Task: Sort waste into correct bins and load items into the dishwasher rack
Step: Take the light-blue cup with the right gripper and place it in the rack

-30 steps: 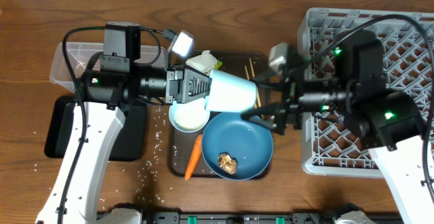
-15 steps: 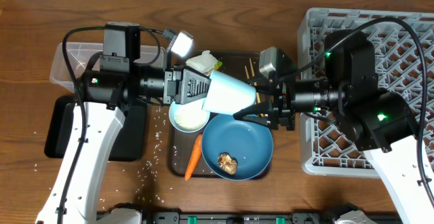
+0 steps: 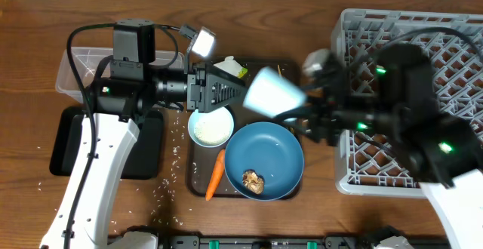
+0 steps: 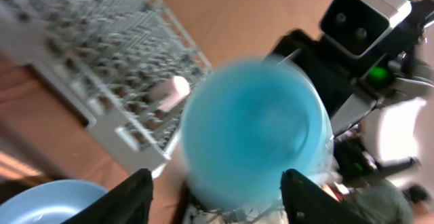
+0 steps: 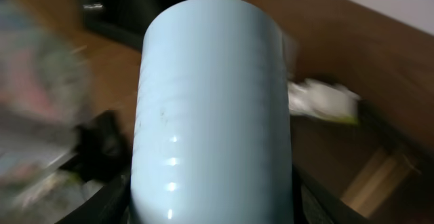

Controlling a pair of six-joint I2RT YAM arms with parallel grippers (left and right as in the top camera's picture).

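My right gripper should swing over and down into the grey dishwasher rack, which lies to its right in the overhead view and holds a pinkish cup.
My right gripper (image 3: 296,112) is shut on the light-blue cup (image 3: 274,93), which lies on its side in the air above the blue dish (image 3: 264,152). In the right wrist view the cup (image 5: 211,115) fills the gap of the gripper (image 5: 213,207). My left gripper (image 3: 240,93) stands open just left of the cup; in its own view both fingers (image 4: 132,197) are clear of the blurred cup (image 4: 256,137). A brown food scrap (image 3: 253,179) lies in the dish. The carrot (image 3: 216,175), white bowl (image 3: 210,127) and wrapper (image 3: 229,69) sit on the brown tray (image 3: 198,185).
The grey dishwasher rack (image 3: 453,45) stands at the right, partly under my right arm; a pale pinkish cup (image 4: 169,91) seems to lie in it. The clear tub (image 3: 75,68) and black tray (image 3: 68,155) are at the far left. Chopsticks (image 3: 280,71) lie at the tray's back.
The right gripper closed on the light-blue cup, the left gripper then let go, and the cup has moved right with the right arm.
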